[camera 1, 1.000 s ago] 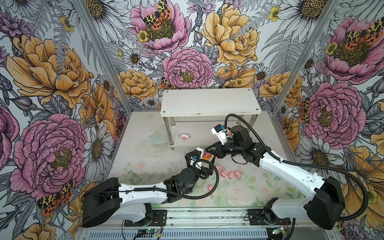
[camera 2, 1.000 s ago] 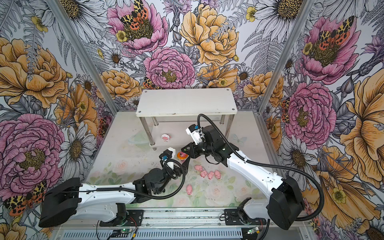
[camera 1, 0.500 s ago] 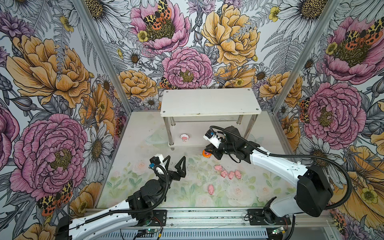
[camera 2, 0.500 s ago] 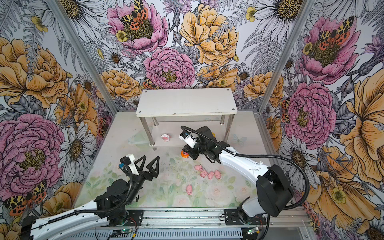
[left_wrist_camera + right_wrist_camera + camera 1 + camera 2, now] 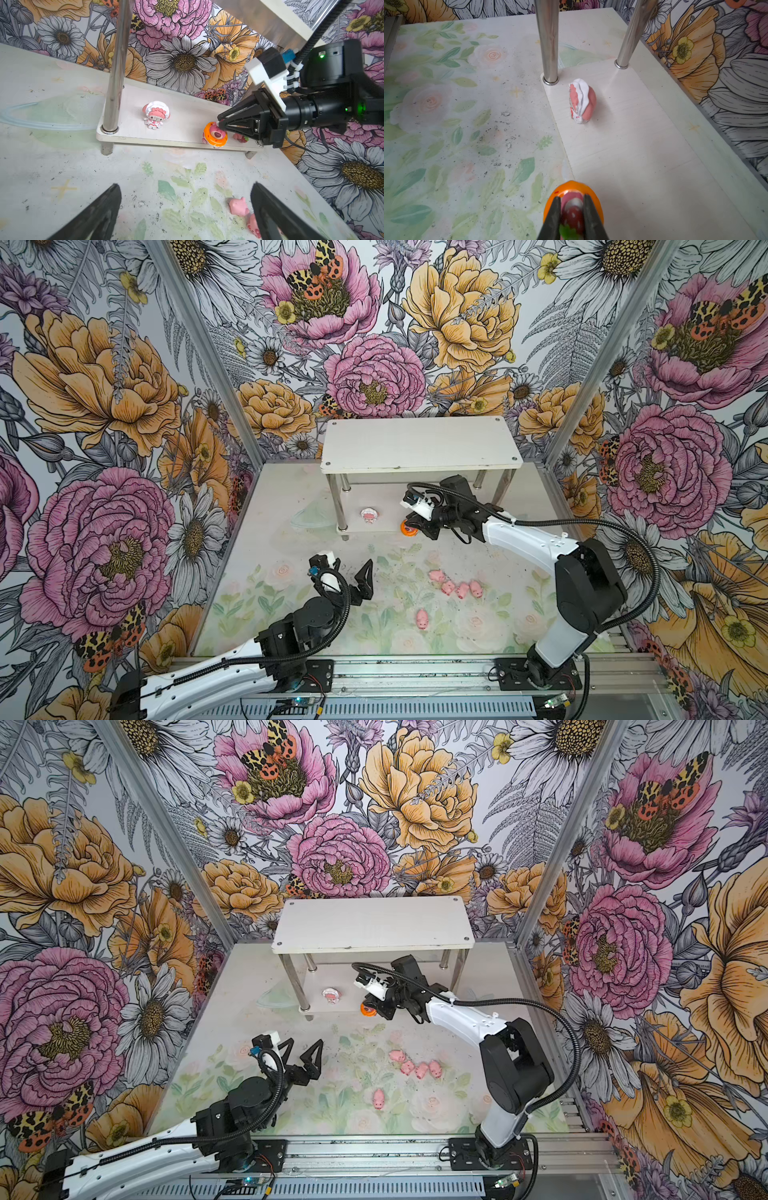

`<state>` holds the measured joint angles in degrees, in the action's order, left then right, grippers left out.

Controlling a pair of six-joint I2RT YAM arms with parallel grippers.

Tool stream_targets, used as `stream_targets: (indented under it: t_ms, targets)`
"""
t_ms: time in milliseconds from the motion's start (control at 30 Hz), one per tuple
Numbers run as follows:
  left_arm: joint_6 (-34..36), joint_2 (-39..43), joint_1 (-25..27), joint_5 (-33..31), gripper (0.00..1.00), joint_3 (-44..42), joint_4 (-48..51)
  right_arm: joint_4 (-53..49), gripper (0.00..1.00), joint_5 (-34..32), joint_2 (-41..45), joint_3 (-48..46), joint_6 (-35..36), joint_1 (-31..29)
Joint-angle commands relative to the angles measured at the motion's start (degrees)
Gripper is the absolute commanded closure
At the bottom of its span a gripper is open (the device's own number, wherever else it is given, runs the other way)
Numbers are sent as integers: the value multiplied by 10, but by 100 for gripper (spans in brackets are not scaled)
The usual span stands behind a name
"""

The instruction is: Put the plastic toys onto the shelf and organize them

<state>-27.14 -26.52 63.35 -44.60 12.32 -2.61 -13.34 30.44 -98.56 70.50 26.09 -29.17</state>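
My right gripper should next move gently outward and down onto the bare front part of the shelf's lower level [image 5: 401, 517] [image 5: 608, 196] to let go of the orange-rimmed toy, because the toy still sticks out past the level's edge.
The white shelf [image 5: 419, 443] stands at the back on metal legs. On its lower tier [image 5: 187, 124] sits a white-rimmed toy [image 5: 368, 515] [image 5: 582, 101]. My right gripper [image 5: 412, 526] [image 5: 572, 200] is shut on an orange-rimmed toy [image 5: 215, 135] [image 5: 368, 1010], holding it at the front edge of that lower tier. Several pink pigs [image 5: 455, 585] [image 5: 415, 1065] lie bunched on the floor, and a single pig [image 5: 422, 618] lies nearer the front. My left gripper [image 5: 302, 1048] [image 5: 186, 187] hangs open over the floor, left of the pigs, with nothing between its fingers.
The shelf's front left leg [image 5: 115, 68] stands just left of the white-rimmed toy. Flowered walls close in the left, back and right sides. A metal rail [image 5: 415, 672] with both arm bases runs along the front.
My left gripper has pulled back to the front left, away from the orange-rimmed toy. My right gripper has carried that toy back to the shelf's lower tier.
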Motion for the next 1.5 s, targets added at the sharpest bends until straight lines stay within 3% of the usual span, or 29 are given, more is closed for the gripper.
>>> stream_targets:
  t_ms: [0, 333, 667, 833, 1467]
  targets:
    - [-8, 1, -13, 1, 1, 17, 13, 16, 100, 54, -23, 29, 28, 17]
    - [-47, -8, -16, -8, 1, 12, 25, 0, 100, 97, -82, 65, 62, 43]
    - [-63, -73, -22, -9, 1, 30, 13, -30, 100, 99, -114, 87, 95, 57]
    - [-68, -87, -27, -8, 2, 31, 8, -36, 85, 94, -124, 96, 98, 63]
    - [-69, -113, -53, 19, 1, 39, 0, -36, 63, 86, -139, 116, 78, 68]
